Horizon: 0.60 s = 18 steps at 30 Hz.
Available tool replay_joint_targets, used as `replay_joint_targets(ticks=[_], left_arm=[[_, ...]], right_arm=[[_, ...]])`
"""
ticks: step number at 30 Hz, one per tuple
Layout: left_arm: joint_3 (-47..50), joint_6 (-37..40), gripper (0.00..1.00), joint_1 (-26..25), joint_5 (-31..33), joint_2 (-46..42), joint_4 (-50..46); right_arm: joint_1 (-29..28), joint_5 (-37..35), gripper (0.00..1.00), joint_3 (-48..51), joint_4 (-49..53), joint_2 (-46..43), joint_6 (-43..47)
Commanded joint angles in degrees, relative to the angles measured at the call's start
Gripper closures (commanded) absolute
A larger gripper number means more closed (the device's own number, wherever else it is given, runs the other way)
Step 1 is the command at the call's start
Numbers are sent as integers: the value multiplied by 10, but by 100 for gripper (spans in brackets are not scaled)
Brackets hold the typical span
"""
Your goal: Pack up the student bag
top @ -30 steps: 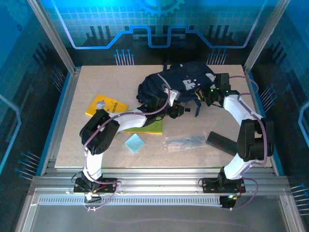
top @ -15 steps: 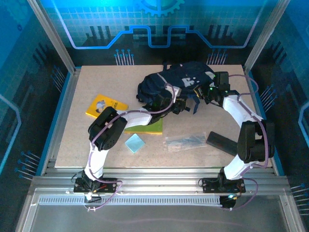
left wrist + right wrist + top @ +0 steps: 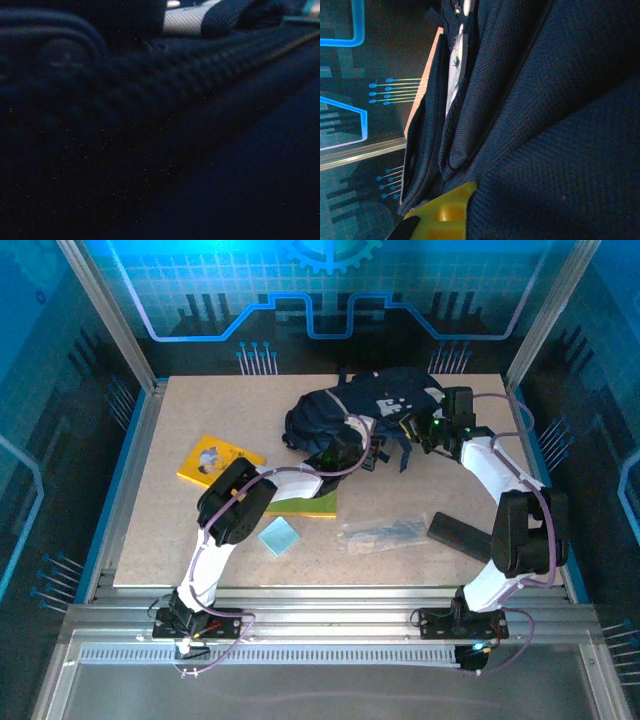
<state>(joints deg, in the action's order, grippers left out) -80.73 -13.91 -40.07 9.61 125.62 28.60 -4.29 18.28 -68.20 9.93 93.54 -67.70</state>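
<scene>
I will next pull the bunched bag's fold with my right gripper toward the table's side edge beyond it, away from my left gripper, to spread the bag, then let go.
The student bag [image 3: 365, 403], dark navy with light grey patches, lies at the back middle of the table. My left gripper [image 3: 367, 452] is pushed against the bag's near edge and is shut on its fabric. In the left wrist view, dark bag cloth with a zip ridge [image 3: 165, 75] presses close and hides the fingers. My right gripper [image 3: 413, 428] is at the bag's right side, shut on a fold of it. A yellow finger [image 3: 445, 215] shows with navy bag cloth [image 3: 545, 100] pressed against it.
A yellow book [image 3: 218, 460] lies at the left. A green notebook [image 3: 305, 503] sits under the left arm, with a light blue square pad [image 3: 279, 536] in front of it. A clear packet [image 3: 385, 532] and a flat black case [image 3: 460, 535] lie at the right front.
My left arm has reached further towards the bag and its gripper has closed at the bag's near edge. The right gripper has stayed shut at the bag's right side.
</scene>
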Motion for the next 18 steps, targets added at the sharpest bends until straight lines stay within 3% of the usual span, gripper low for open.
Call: replay_joint_targets(ticks=[1,11,18], left_arm=[[26,6,100,18,-4,-31,2],[82,-22,100,44,-157,-142,-222],[44,-22,100,75,-230,-161,-390]], right_arm=[[5,53,100,-4,-1,-30,18],[50,16,100,-42,64,-8,125],[63,11,100,-56,48,18,200]])
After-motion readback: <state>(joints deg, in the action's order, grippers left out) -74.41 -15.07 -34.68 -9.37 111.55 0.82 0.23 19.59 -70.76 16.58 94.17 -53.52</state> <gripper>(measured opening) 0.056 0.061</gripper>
